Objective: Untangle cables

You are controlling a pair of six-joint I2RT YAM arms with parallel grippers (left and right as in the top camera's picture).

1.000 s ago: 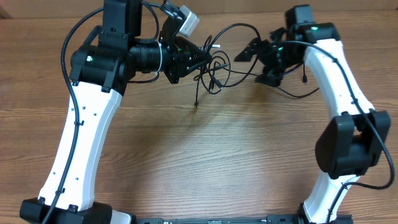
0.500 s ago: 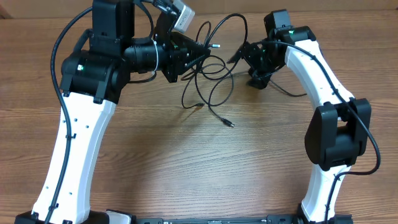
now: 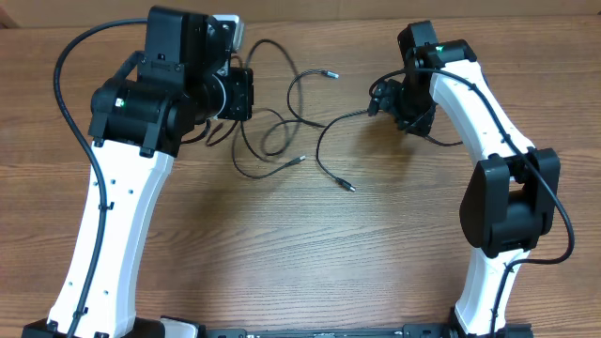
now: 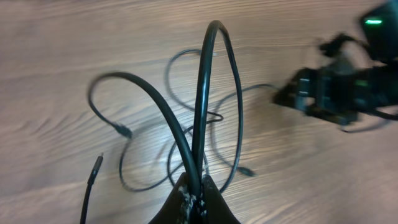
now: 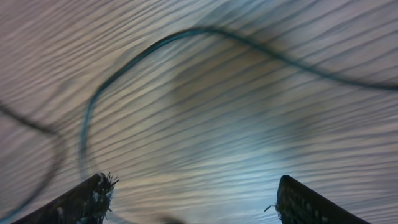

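Note:
The right gripper turns, shifts to the right in the overhead view and lowers onto the curved cable next.
Thin black cables [image 3: 349, 187] lie in loose loops across the wooden table between my two arms, plug ends [image 3: 300, 160] pointing right. My left gripper [image 3: 249, 94] is shut on a cable [image 4: 202, 93], which arches up and forward from the pinched fingertips [image 4: 186, 196]; more loops lie on the table beyond it. One cable runs from the middle up to my right gripper [image 3: 380, 97]. In the right wrist view the right gripper [image 5: 196, 199] stands open low over the table, nothing between its fingers [image 5: 93, 199], a curved cable [image 5: 155, 43] lying ahead.
The right arm's thick black wire [image 3: 441, 139] hangs beside its gripper. Bare wooden tabletop [image 3: 310, 253] stretches toward the front between the two arm bases. The right gripper [image 4: 336, 93] shows at the right of the left wrist view.
My left gripper has pulled back to the left with its cable. The tight knot between the grippers has spread into loose loops flat on the table. The right gripper's fingertips shifted slightly right.

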